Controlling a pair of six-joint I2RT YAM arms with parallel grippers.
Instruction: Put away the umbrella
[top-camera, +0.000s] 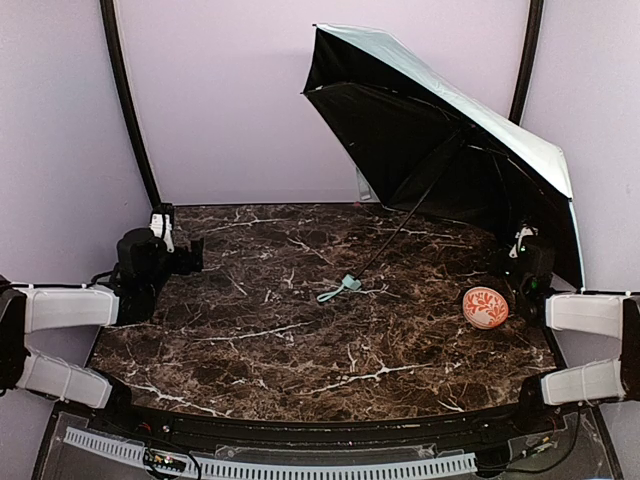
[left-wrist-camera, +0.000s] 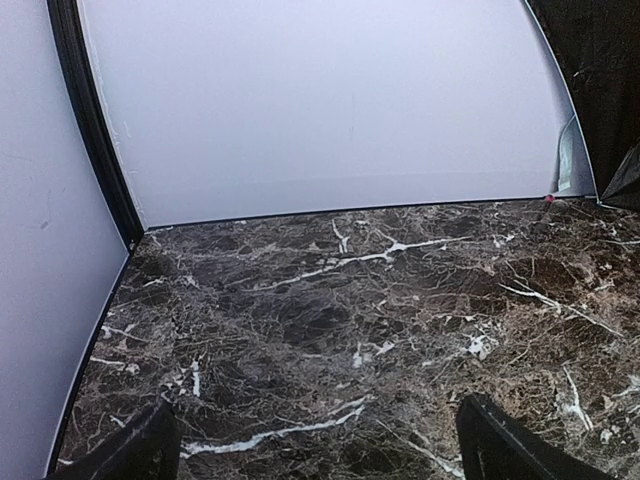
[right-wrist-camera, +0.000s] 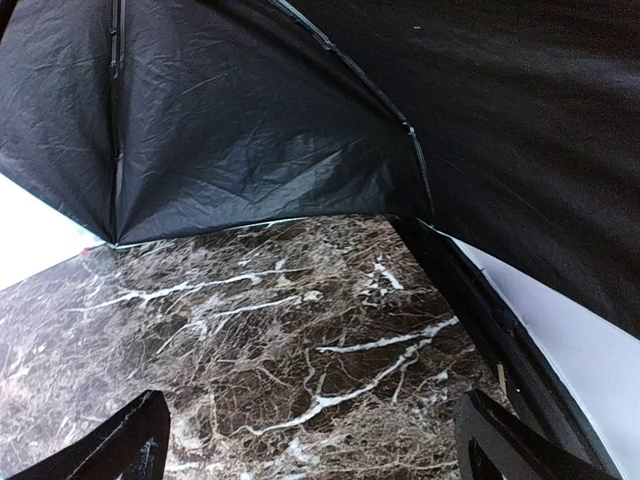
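My right gripper is to rise next and shift left in the top view onto the umbrella stem's upper part (top-camera: 433, 183), because that part of the stem slants clear of the tabletop.
The umbrella (top-camera: 430, 130) stands open and tilted at the back right of the marble table, its pale mint outside upward and black lining toward me. Its thin black shaft slants down to the small mint handle and strap (top-camera: 345, 286) lying mid-table. My left gripper (top-camera: 183, 250) rests at the far left, open and holding nothing, well away from the handle. My right gripper (top-camera: 520, 262) sits under the canopy's right edge, open, empty. In the right wrist view the black lining (right-wrist-camera: 300, 110) fills the top above the open gripper (right-wrist-camera: 310, 445). The left wrist view shows the open gripper (left-wrist-camera: 315, 445) over bare marble.
An orange-red and white patterned bowl (top-camera: 485, 307) lies on the table just left of my right gripper. Pale walls close the back and sides, with black corner posts (top-camera: 128, 100). A canopy edge (left-wrist-camera: 610, 100) shows at the right of the left wrist view.
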